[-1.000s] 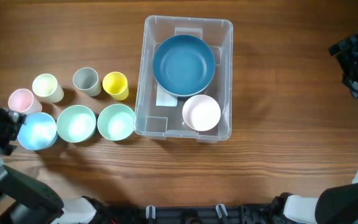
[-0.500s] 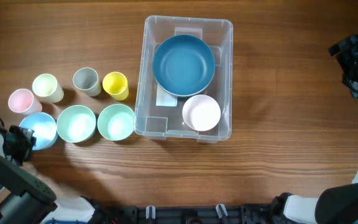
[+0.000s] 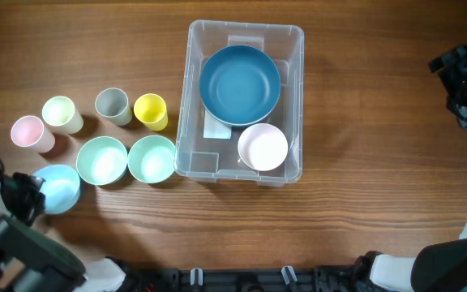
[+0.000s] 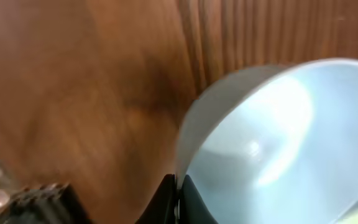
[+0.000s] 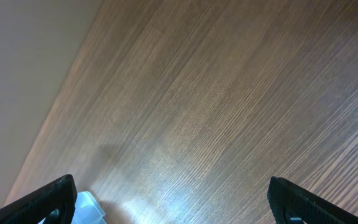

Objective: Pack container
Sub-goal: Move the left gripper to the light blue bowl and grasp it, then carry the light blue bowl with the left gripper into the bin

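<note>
Next, my left gripper moves up and toward the right in the overhead view over the small pink bowl point(image 3: 263, 147). Then it lowers and releases, as that bowl is empty.
The container point(image 3: 186, 97), a clear bin, stands at the table's middle with a big dark blue bowl point(image 3: 239, 85) and a small pink bowl point(image 3: 263, 147) inside. At the front left my left gripper point(image 3: 29, 197) is shut on the rim of a light blue bowl point(image 3: 57, 187). The left wrist view shows the jaws of that gripper point(image 4: 178, 193) pinched on the bowl's point(image 4: 278, 143) thin wall, one inside and one outside. My right gripper point(image 3: 460, 81) hangs open at the far right. Over bare wood this gripper point(image 5: 173, 199) has its fingers point(image 5: 55, 196) spread wide, and a container corner point(image 5: 89, 208) peeks in.
Two mint bowls point(image 3: 102, 161) point(image 3: 152, 159) sit left of the bin. Behind them stand a pink cup point(image 3: 28, 132), a pale green cup point(image 3: 61, 113), a grey cup point(image 3: 113, 105) and a yellow cup point(image 3: 150, 111).
My left gripper has closed on the light blue bowl's rim, and the bowl has shifted toward the table's front, out of the row. The right arm has stayed still.
</note>
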Motion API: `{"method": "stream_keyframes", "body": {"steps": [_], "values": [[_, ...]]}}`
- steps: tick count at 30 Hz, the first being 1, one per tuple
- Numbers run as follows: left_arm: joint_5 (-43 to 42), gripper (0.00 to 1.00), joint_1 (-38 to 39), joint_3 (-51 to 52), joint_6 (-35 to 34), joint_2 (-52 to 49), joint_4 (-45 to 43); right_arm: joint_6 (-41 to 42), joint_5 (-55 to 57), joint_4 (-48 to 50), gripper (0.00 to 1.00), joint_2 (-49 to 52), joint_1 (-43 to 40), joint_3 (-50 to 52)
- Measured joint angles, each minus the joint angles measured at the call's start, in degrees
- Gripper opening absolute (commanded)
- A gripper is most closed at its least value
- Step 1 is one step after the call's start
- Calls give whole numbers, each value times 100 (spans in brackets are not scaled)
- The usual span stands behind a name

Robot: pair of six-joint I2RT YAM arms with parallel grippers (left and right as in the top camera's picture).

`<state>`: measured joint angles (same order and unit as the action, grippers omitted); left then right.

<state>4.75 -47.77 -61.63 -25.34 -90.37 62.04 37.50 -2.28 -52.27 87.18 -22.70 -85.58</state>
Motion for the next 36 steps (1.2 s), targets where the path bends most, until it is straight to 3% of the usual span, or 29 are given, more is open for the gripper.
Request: {"method": "stream_keyframes", "body": {"steps": [5, 8, 10, 14, 17, 20, 26, 34, 35, 36], "values": [[-723, 4, 46, -922, 96, 1281, 166, 0, 0, 0, 100, 0, 0, 0], [-1412, 4, 542, -1296, 254, 1880, -146, 0, 0, 2, 100, 0, 0, 0], [-1860, 4, 1338, -1384, 363, 2153, -461, 0, 0, -2, 100, 0, 0, 0], [-2258, 4, 3630, -1386, 557, 2006, -1357, 0, -2, -4, 100, 0, 0, 0], [-2284, 4, 5501, -1388, 693, 1491, -2070, 0, -2, 2, 100, 0, 0, 0], [-2055, 4, 6658, -1390, 752, 717, -2269, 0, 0, 0, 100, 0, 0, 0], [-1851, 4, 7311, -1384, 752, -579, -2000, 0, 0, 0, 100, 0, 0, 0], [-1655, 4, 8015, -1377, 940, -660, -1751, 0, 0, 0, 100, 0, 0, 0], [-1644, 8, 8081, -1377, 953, -662, -1784, 0, 0, 0, 100, 0, 0, 0], [-1626, 22, 8177, -1377, 962, -675, -1825, 0, 0, 0, 100, 0, 0, 0]]}}
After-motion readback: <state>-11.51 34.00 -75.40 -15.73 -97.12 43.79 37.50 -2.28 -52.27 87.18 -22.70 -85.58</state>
